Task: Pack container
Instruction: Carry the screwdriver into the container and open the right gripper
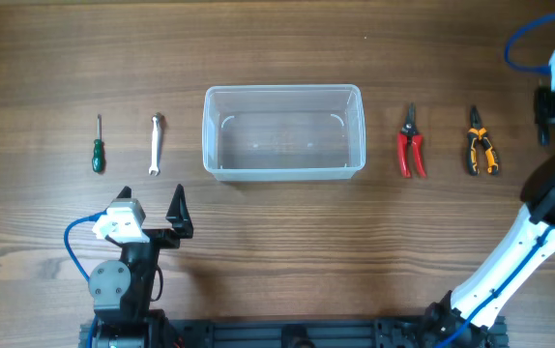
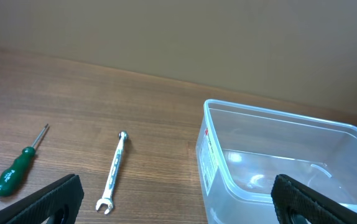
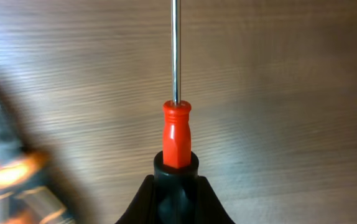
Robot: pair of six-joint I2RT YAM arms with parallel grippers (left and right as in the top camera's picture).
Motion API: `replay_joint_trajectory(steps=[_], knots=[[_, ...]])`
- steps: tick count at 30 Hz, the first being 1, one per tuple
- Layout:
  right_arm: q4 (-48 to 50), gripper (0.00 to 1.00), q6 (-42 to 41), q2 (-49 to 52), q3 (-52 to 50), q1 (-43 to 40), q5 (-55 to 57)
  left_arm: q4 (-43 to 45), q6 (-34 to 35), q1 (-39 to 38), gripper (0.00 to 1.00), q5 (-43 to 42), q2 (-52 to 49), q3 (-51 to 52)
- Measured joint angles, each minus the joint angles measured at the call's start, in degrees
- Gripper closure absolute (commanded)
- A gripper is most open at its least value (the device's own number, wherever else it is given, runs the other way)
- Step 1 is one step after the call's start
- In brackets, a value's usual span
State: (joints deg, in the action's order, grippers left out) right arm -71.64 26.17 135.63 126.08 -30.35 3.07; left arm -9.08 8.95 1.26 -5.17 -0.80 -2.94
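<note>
The container's bottom lies bare, so my right gripper next goes left in the overhead view, past the cutters, then down over the container's bottom to release.
The clear container (image 1: 284, 132) stands empty at the table's middle; its near left corner (image 2: 228, 155) shows in the left wrist view. My left gripper (image 1: 166, 217) hovers open in front of the silver wrench, and nothing lies between its black fingers (image 2: 48, 202). My right gripper (image 3: 176, 186) is shut on the black butt of a screwdriver (image 3: 176, 134) with an orange-red handle, whose metal shaft points away over the wood. In the overhead view the right gripper (image 1: 548, 114) is at the far right edge, and the screwdriver is hidden there.
A green screwdriver (image 1: 98, 145) and a silver wrench (image 1: 157, 145) lie left of the container. Red-handled cutters (image 1: 411, 145) and orange-black pliers (image 1: 481, 150) lie to its right. A blurred orange tool (image 3: 10, 174) shows beside the right gripper.
</note>
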Motion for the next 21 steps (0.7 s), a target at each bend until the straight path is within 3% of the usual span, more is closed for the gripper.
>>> replay_joint_trajectory(steps=[6,12,21], knots=[[-5.2,0.96,-0.7,-9.6,7.2,10.4,-4.9,0.0,0.0,0.0,0.0,0.0,0.0,0.0],[-8.9,0.96,-0.1,-19.9,8.7,28.3,-8.1,0.0,0.0,0.0,0.0,0.0,0.0,0.0],[-13.6,0.96,5.6,-20.3,6.1,52.2,-8.6,0.0,0.0,0.0,0.0,0.0,0.0,0.0]])
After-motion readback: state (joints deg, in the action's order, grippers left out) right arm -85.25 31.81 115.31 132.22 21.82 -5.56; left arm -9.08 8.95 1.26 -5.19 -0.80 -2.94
